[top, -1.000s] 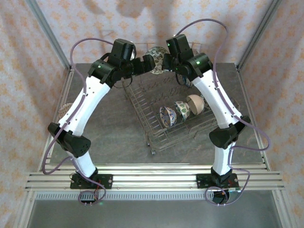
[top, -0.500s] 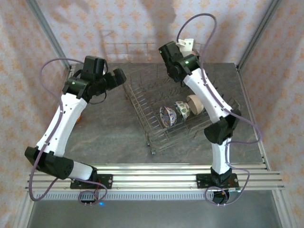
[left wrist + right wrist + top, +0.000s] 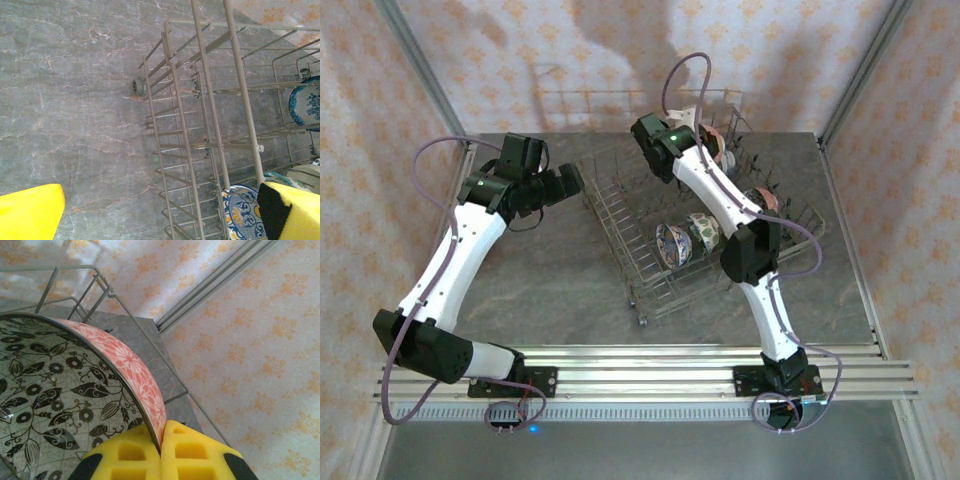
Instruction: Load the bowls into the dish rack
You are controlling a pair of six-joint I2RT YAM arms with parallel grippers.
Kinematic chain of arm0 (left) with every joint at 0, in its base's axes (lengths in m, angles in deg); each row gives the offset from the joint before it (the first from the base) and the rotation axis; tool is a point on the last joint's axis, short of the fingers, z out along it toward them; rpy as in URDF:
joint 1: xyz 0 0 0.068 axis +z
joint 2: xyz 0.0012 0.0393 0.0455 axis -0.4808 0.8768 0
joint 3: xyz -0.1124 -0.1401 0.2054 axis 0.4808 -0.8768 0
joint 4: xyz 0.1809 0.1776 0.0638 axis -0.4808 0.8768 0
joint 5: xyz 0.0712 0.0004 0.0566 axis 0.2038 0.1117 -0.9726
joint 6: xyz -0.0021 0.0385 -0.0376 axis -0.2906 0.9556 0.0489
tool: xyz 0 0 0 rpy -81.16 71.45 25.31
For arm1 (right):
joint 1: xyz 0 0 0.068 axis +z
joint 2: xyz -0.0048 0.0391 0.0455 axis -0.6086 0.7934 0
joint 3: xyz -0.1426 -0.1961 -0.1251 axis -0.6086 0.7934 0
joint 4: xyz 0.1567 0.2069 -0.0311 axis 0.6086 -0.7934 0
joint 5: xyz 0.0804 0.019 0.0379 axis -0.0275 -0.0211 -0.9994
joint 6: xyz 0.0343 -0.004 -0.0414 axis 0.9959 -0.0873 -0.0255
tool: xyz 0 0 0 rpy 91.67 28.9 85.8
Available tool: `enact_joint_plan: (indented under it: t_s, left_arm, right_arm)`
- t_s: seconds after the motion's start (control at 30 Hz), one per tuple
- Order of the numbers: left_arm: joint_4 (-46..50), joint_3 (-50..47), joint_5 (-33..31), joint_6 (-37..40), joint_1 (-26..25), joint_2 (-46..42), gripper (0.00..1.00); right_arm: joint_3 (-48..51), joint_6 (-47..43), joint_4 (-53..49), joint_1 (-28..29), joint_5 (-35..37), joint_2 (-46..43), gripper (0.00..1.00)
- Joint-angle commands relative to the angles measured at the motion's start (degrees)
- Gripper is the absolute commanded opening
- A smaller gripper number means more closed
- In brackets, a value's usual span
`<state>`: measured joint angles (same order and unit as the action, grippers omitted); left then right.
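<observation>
My right gripper is above the dish rack's wires beside the second blue bowl, so next it needs to lower the pinkish-red bowl into them and let it go.
My right gripper [image 3: 161,441] is shut on the rim of a bowl [image 3: 75,390] that is pinkish-red with white flowers outside and pale with black leaves inside. In the top view this bowl [image 3: 716,150] hangs over the far end of the dish rack [image 3: 620,215], with the right gripper [image 3: 704,150] beside it. A blue bowl [image 3: 672,243] and a green floral bowl [image 3: 703,230] stand on edge between the tines, and a pinkish one [image 3: 766,198] sits further right. My left gripper [image 3: 567,181] is open and holds nothing, just left of the rack. The left gripper [image 3: 160,207] looks down on the rack's wires [image 3: 200,100] and a blue bowl [image 3: 242,212].
The grey stone table [image 3: 550,280] is free left of and in front of the rack. Wallpapered walls and metal frame posts [image 3: 420,70] close the back and sides. A small rack wheel [image 3: 137,86] rests on the table. A second blue bowl [image 3: 306,102] stands deeper in the rack.
Both grippers met at the bowl above the rack's far edge. The left one let go and drew back left. The right arm carried the bowl to the rack's far end.
</observation>
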<state>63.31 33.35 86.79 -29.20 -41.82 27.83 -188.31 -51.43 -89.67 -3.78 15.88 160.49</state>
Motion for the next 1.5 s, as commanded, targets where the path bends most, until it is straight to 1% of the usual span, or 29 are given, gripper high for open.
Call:
enact_joint_plan:
  t_s: [0.0,0.3,0.73,1.07,1.27,1.37,1.47]
  left_arm:
    - [0.36,0.37,-0.40,1.32,0.30,0.65,0.99]
    - [0.55,0.55,-0.27,1.38,0.31,1.40,0.99]
    - [1.00,0.64,-0.50,1.11,0.29,1.62,0.99]
    - [0.83,-0.13,-0.63,0.66,0.27,1.35,0.99]
    - [1.14,-0.04,-0.93,0.60,0.32,1.27,0.99]
    - [1.44,-0.06,-1.04,0.53,0.30,1.09,0.99]
    - [1.62,-0.06,-1.26,0.42,0.29,0.75,0.99]
  right_arm:
    - [-3.03,2.97,-2.41,-0.14,4.40,0.89,0.00]
    - [-1.89,2.01,-0.51,-0.14,3.37,3.20,0.00]
    - [-3.21,0.35,-0.24,0.82,3.07,7.60,0.00]
    - [-4.65,-1.39,1.20,1.94,1.22,10.39,0.00]
    - [-5.32,-0.91,0.76,2.06,-0.69,11.76,0.00]
    - [-5.32,-1.06,0.67,2.07,-1.70,12.03,0.02]
    - [-5.67,-1.09,0.33,2.06,-3.09,11.94,0.07]
